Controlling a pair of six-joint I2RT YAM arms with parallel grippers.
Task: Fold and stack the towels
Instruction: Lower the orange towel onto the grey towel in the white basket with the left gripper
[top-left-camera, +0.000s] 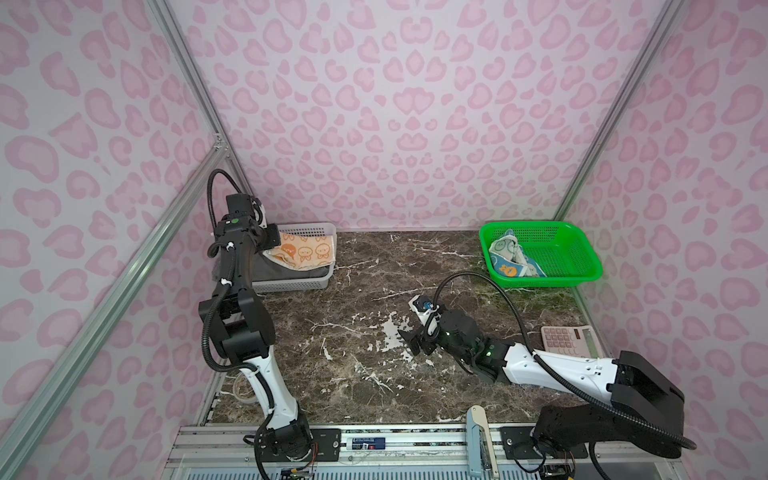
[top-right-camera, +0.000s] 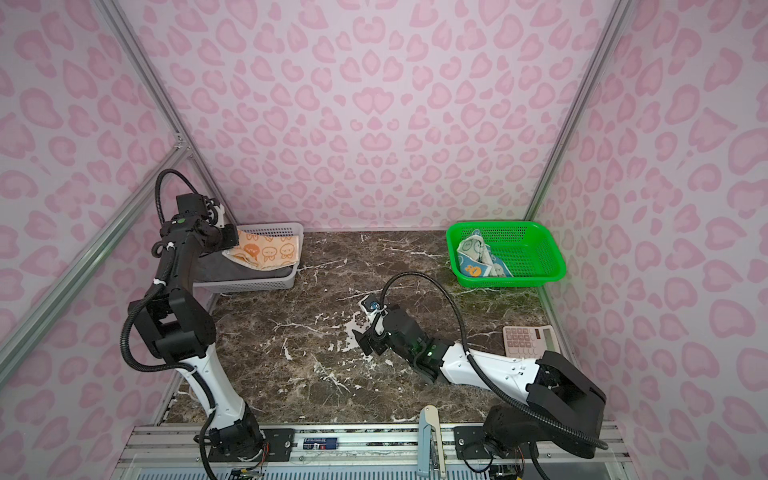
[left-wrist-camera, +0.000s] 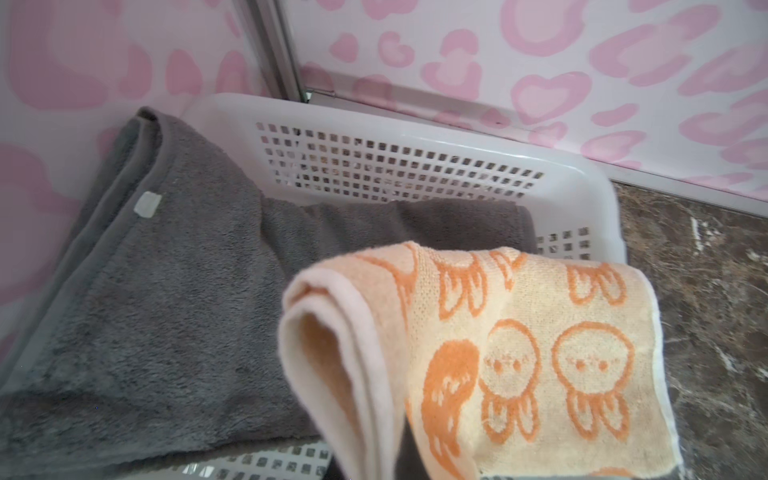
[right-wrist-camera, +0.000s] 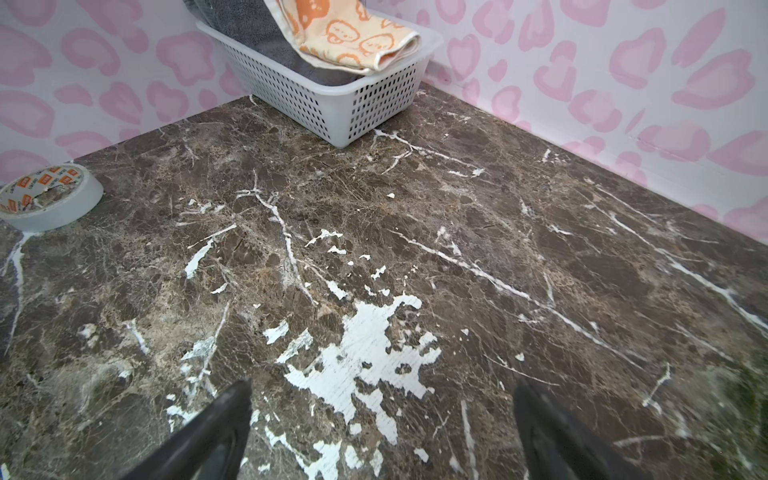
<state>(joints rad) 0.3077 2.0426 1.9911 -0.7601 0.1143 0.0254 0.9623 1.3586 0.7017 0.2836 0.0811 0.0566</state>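
Note:
Next, my left gripper lowers the raised folded edge down onto the dark grey towel, which lies below it in the white basket (top-left-camera: 307, 228), and then releases.
The orange towel (top-left-camera: 305, 251) (top-right-camera: 266, 251) (left-wrist-camera: 519, 353) (right-wrist-camera: 353, 37), folded, hangs partly over the white basket (top-left-camera: 307, 228) (top-right-camera: 274, 227) (left-wrist-camera: 415, 124) (right-wrist-camera: 332, 108) at the back left. It is held above the dark grey towel (top-left-camera: 282, 270) (top-right-camera: 237, 268) (left-wrist-camera: 166, 291) lying in that basket. My left gripper (top-left-camera: 270, 247) (top-right-camera: 226, 245) is shut on the orange towel's folded edge; the cloth hides its fingers in the left wrist view. The blue towel (top-left-camera: 513, 257) (top-right-camera: 480, 257) lies crumpled in the green basket (top-left-camera: 552, 245) (top-right-camera: 523, 245). My right gripper (top-left-camera: 409, 338) (top-right-camera: 359, 338) (right-wrist-camera: 382, 386) hovers open over bare marble.
A pink calculator (top-left-camera: 567, 340) (top-right-camera: 528, 338) lies at the table's right edge behind the right arm. A tape roll (right-wrist-camera: 45, 197) (top-left-camera: 243, 390) sits near the left arm's base. Patterned walls and aluminium posts close in three sides.

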